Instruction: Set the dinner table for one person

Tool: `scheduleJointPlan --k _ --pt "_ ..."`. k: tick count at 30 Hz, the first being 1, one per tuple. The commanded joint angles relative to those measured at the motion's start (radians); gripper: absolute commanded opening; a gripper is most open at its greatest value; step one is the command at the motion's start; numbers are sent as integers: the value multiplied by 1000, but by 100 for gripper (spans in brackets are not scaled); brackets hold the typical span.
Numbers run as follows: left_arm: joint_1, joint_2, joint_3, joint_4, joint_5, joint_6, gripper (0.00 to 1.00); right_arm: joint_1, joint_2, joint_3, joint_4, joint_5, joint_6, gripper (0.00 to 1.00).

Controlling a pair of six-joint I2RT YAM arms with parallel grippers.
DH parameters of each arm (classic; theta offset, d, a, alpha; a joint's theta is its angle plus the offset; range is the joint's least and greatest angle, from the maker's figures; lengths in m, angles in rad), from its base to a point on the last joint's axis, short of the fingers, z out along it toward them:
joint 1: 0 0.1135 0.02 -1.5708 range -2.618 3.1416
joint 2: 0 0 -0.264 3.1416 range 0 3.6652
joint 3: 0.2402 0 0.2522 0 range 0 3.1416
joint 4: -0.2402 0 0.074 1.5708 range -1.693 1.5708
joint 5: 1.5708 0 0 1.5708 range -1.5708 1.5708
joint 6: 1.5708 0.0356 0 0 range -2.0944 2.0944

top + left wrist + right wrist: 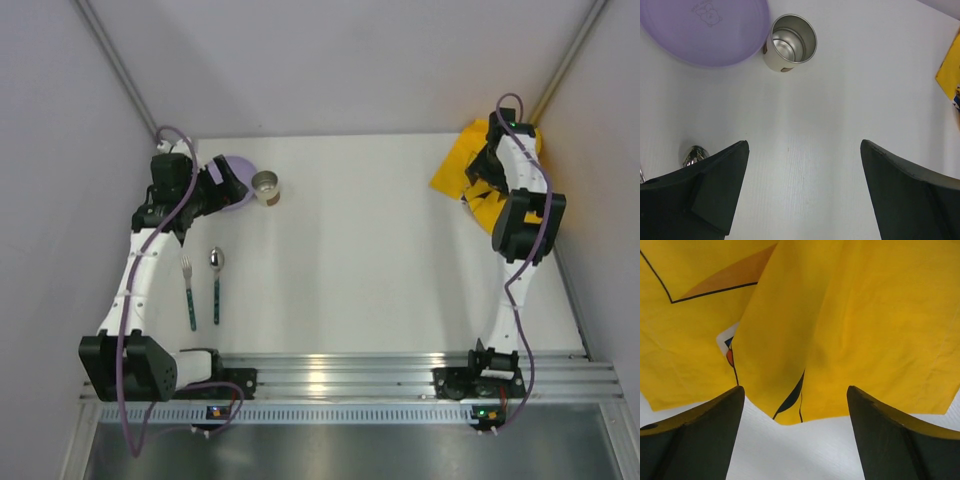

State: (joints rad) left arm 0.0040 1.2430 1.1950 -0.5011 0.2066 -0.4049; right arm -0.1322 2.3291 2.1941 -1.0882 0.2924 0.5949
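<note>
The yellow cloth lies bunched with one corner reaching toward the cup (pixel 266 187). I will move my left gripper past the cup and down onto that corner's edge (pixel 439 176) for that reason.
The white dinner table (pixel 380 260) carries a purple plate (pixel 238 172) at the far left, with a metal cup (pixel 266 187) just right of it. A fork (pixel 188 292) and a spoon (pixel 216 284) with teal handles lie side by side nearer the front left. My left gripper (pixel 222 190) is open and empty, partly over the plate; its wrist view shows the plate (pixel 705 30), the cup (pixel 790 42) and the spoon bowl (pixel 694 155) ahead of the open gripper (pixel 804 150). My right gripper (pixel 480 188) is open just above the crumpled yellow cloth's (pixel 850 315) edge.
The yellow cartoon-print cloth (pixel 462 172) lies bunched at the far right corner, close to the side wall. Grey walls enclose the table on left, right and back. A metal rail (pixel 340 375) with the arm bases runs along the near edge.
</note>
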Motion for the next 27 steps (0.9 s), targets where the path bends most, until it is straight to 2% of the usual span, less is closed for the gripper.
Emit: scheduleJointPlan --k 1,2,3,4,6,8,9,14,17,22,23,25,27 --pt "-1 29 35 30 28 25 99 -14 45 16 -29 48 3 82" --pt "-1 35 38 29 31 21 98 -14 53 13 -24 45 3 75" --pt "1 38 41 32 34 20 98 -11 61 7 -22 42 14 62" --pt "-1 47 44 33 42 18 98 -12 71 1 -16 33 19 56" --pt "1 55 46 35 48 15 98 -12 75 -28 -4 25 28 33" --pt "-1 64 44 41 62 6 98 -10 70 -49 10 4 39 6" --pt "-1 67 43 47 68 3 98 -4 64 -72 16 -7 46 0" --pt "-1 101 43 94 111 -23 99 77 -62 -244 86 -76 -10 0" --pt "1 133 72 99 109 -32 99 187 -170 -333 102 -116 -46 0" --pt "-47 211 109 148 105 -58 99 380 -445 -626 132 -222 -90 0" --pt "-74 223 126 151 99 -60 99 417 -488 -714 134 -242 -83 0" --pt "-119 275 152 154 71 -48 99 451 -612 -790 122 -282 -83 0" --pt "-211 318 207 147 44 -29 99 482 -687 -883 81 -279 -87 0"
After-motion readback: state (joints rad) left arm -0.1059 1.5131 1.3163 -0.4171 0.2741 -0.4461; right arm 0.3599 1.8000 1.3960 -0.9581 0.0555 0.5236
